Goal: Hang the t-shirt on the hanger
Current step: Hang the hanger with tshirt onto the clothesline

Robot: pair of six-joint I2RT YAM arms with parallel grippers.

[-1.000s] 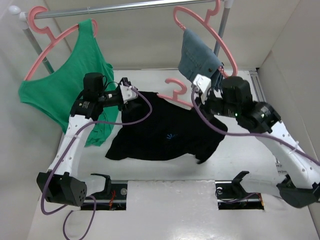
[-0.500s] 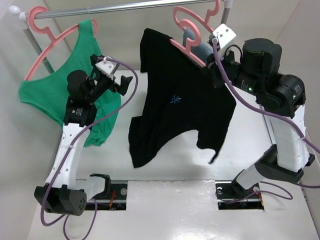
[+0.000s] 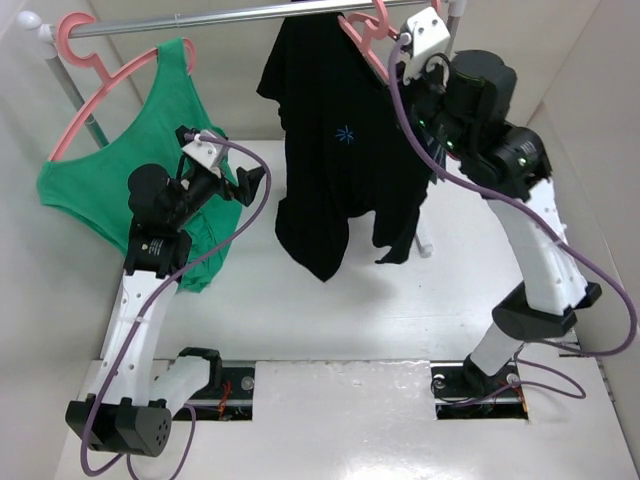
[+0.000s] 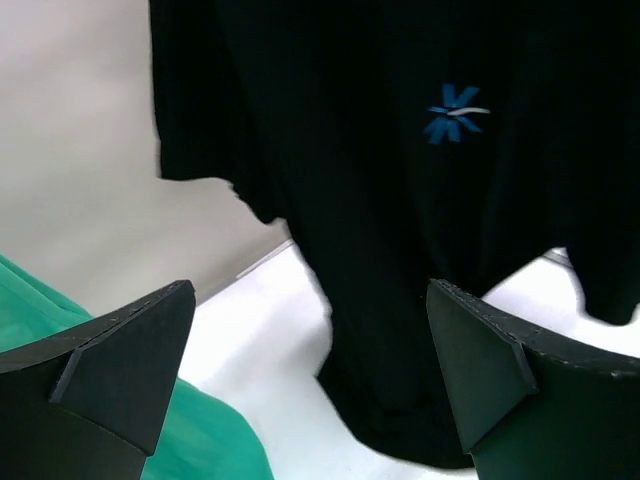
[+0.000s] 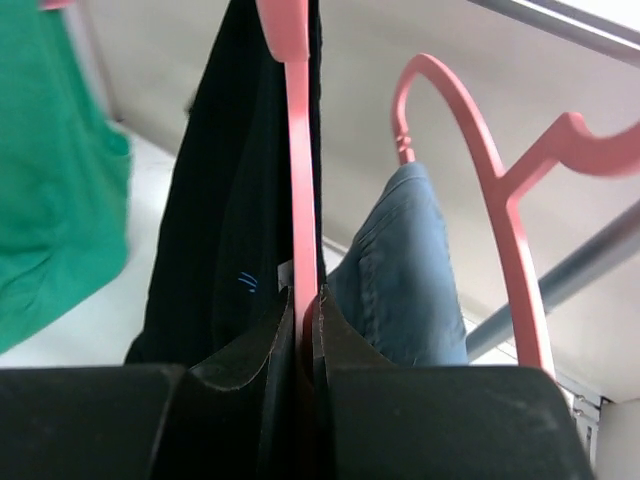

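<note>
The hanger in my right gripper will next go down and away from my base. Then my right gripper will set the hanger's hook onto the metal bar (image 3: 374, 5).
The black t-shirt (image 3: 340, 150) with its blue starburst mark hangs on the salmon-pink hanger (image 3: 357, 30), high up by the metal rail (image 3: 200, 18). My right gripper (image 3: 398, 55) is shut on the hanger. In the right wrist view the jaws (image 5: 305, 300) pinch the hanger's pink bar (image 5: 297, 150), with the t-shirt (image 5: 230, 200) draped to its left. My left gripper (image 3: 235, 185) is open and empty, left of the shirt's lower half. In the left wrist view its fingers (image 4: 310, 290) frame the hanging t-shirt (image 4: 400, 200) without touching it.
A green tank top (image 3: 130, 190) hangs on another pink hanger (image 3: 85, 60) at the rail's left end. In the right wrist view a second pink hanger (image 5: 470, 170) bears grey-blue denim (image 5: 400, 270) just right of the held one. White walls enclose the table.
My right gripper has lifted the hanger and t-shirt from the table up to the rail. The left gripper has let go, drawn back left and now stands open.
</note>
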